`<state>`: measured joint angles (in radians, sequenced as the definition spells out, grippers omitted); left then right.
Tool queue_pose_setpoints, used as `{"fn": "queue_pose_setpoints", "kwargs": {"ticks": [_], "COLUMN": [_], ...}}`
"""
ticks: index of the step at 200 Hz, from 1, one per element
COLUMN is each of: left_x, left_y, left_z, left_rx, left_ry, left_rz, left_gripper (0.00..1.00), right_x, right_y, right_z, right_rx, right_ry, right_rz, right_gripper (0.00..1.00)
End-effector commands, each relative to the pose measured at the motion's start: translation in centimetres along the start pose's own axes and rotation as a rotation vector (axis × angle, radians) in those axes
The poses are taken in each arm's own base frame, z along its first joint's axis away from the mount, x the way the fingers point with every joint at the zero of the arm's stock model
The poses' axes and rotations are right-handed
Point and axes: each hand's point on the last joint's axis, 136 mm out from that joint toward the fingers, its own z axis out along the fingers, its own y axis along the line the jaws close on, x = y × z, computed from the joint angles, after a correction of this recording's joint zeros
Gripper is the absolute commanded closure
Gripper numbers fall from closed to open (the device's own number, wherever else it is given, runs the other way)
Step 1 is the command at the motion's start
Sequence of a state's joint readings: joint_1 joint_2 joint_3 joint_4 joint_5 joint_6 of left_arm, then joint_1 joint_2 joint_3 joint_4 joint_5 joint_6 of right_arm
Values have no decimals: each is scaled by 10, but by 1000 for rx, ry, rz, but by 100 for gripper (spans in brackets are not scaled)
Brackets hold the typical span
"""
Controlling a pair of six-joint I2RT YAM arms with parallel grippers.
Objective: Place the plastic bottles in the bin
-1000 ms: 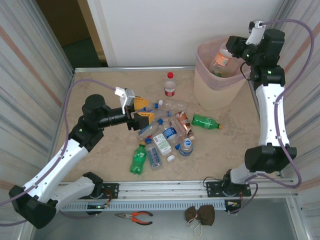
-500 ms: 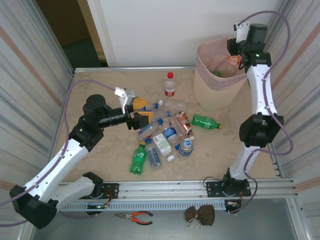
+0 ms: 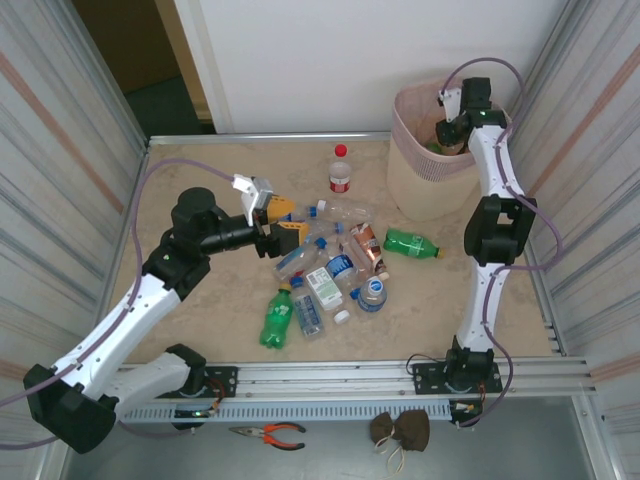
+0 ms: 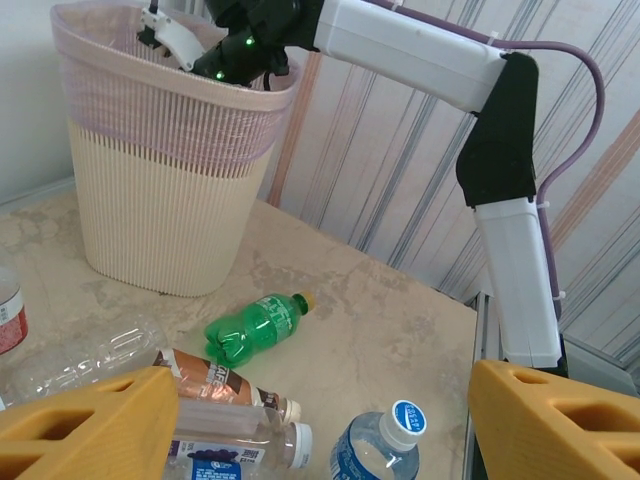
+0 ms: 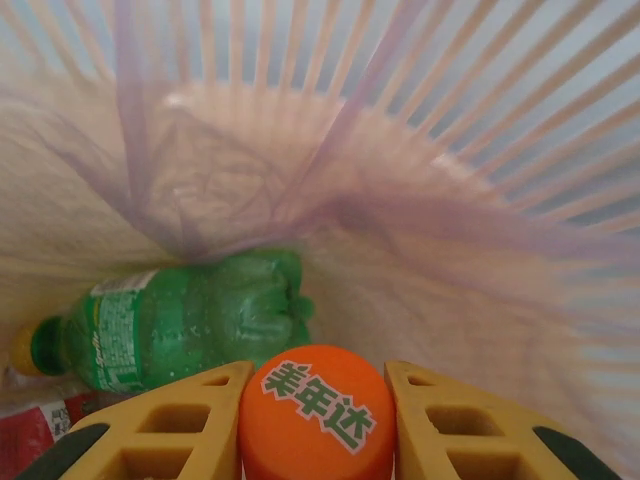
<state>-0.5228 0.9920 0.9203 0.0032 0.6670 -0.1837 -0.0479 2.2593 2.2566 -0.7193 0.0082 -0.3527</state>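
My right gripper should go down deeper into the bin next and let go of the orange-capped bottle by the green bottle's base [image 5: 293,298], because that spot is still below the gripper.
The beige bin [image 3: 420,185] with its pink liner stands at the back right; the left wrist view shows it too [image 4: 150,200]. Inside it, my right gripper [image 3: 452,130] [image 5: 316,422] is shut on an orange-capped bottle [image 5: 316,415], held above a green bottle [image 5: 180,320] lying on the liner. Several plastic bottles lie piled mid-table: a green one [image 3: 411,243] [image 4: 255,325], a brown one [image 3: 365,248] [image 4: 215,378], a blue-capped one [image 3: 372,295] [image 4: 385,450], another green one [image 3: 277,318] and an upright red-capped one [image 3: 341,170]. My left gripper [image 3: 283,228] [image 4: 322,425] hovers open at the pile's left edge, holding nothing.
A white-capped bottle [image 3: 342,317] lies in the pile. Striped panels wall both sides and a white wall [image 3: 330,60] closes the back. Pliers [image 3: 268,433] and a brown pouch [image 3: 400,430] lie below the front rail.
My right arm swung left from above the bin's right side and lowered the orange-capped bottle into the bin. The left arm barely moved.
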Motion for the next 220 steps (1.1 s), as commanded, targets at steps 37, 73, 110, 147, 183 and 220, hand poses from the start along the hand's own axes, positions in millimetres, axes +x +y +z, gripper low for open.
{"fn": "queue_pose_setpoints", "kwargs": {"ticks": [37,73,110,147,183,220], "left_x": [-1,-4,-1,-1,4,5], "left_y": [5,6,6,6,10,11], "left_z": [-3,-1,-3,-7,-10,-10], "left_rx": [-23,-23,-30,-50,-83,-89], "left_ry": [-16,-21,-15,-13,3,6], "left_rz": [-13,-19,-31,-31,-41,-53], "left_gripper": [23,24,24,24,24,24], "right_x": [39,51,47,30,13,-3], "right_y": [7,7,7,6,0,-2], "right_z": [39,52,48,32,9,-20], "right_rx": [-18,-11,-6,-6,8,22], "right_ry": [117,145,134,87,39,-9], "right_rz": [6,27,46,67,84,86], "right_gripper": [74,67,49,40,40,39]}}
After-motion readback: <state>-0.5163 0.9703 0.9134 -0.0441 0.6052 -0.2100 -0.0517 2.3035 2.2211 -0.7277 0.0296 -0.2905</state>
